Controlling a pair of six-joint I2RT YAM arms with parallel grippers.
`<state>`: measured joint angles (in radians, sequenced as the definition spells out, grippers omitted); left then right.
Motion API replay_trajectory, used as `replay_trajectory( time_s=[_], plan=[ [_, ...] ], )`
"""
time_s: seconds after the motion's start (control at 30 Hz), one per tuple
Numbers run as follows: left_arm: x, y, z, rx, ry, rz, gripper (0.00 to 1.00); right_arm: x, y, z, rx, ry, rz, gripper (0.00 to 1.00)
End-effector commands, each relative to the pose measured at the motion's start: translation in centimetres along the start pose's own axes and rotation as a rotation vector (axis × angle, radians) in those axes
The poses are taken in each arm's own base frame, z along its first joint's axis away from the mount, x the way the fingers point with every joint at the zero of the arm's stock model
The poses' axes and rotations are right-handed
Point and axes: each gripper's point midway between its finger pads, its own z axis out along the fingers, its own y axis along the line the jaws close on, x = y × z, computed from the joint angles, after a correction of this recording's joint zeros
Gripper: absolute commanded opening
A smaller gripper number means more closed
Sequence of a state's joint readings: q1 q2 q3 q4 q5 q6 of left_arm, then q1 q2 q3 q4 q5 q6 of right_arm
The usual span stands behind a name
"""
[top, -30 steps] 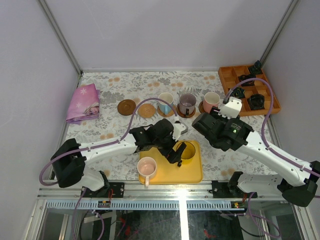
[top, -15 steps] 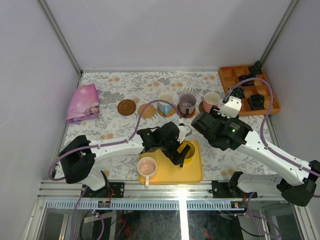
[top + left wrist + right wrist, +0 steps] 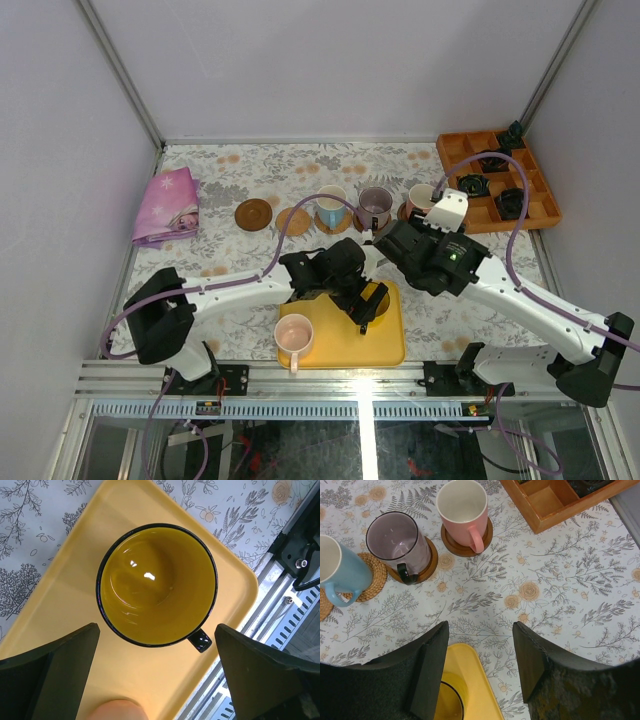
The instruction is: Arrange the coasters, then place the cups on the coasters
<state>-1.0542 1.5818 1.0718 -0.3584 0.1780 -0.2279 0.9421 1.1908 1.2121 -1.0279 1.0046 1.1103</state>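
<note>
My left gripper is about to go down onto the yellow cup's black handle (image 3: pixel 363 329) (image 3: pixel 200 640). It will then close on the handle.
A yellow cup (image 3: pixel 157 584) stands upright on the yellow tray (image 3: pixel 60 605), its handle toward the near rail. My left gripper (image 3: pixel 157 672) hangs open just above it, and the cup lies ahead of the fingertips, untouched. A pink cup (image 3: pixel 294 333) stands on the tray's left part. At the back, the light blue cup (image 3: pixel 337 570), purple-grey cup (image 3: pixel 397 537) and cream-pink cup (image 3: pixel 462 505) each stand on a coaster. One dark coaster (image 3: pixel 253 213) and one tan coaster (image 3: pixel 293 221) lie bare. My right gripper (image 3: pixel 480 655) is open and empty over the tablecloth by the tray's far corner.
An orange compartment box (image 3: pixel 497 180) with small black objects stands at the back right. A folded pink cloth (image 3: pixel 168 205) lies at the back left. A metal rail (image 3: pixel 295 605) runs close in front of the tray's near edge. Only the left arm reaches over the tray's right half.
My left gripper has shifted right and nearer over the yellow cup, covering more of it from above. The right arm has moved left toward the tray's far corner.
</note>
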Motion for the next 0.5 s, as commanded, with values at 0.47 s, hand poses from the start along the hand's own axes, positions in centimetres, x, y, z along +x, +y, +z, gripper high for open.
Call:
replay_trajectory(
  time_s=[0.47],
  plan=[
    [2.5, 0.9, 1.7, -0.05, 0.098, -0.016, 1.0, -0.9, -0.3, 0.9, 0.005, -0.045, 0.015, 0.61]
  ],
)
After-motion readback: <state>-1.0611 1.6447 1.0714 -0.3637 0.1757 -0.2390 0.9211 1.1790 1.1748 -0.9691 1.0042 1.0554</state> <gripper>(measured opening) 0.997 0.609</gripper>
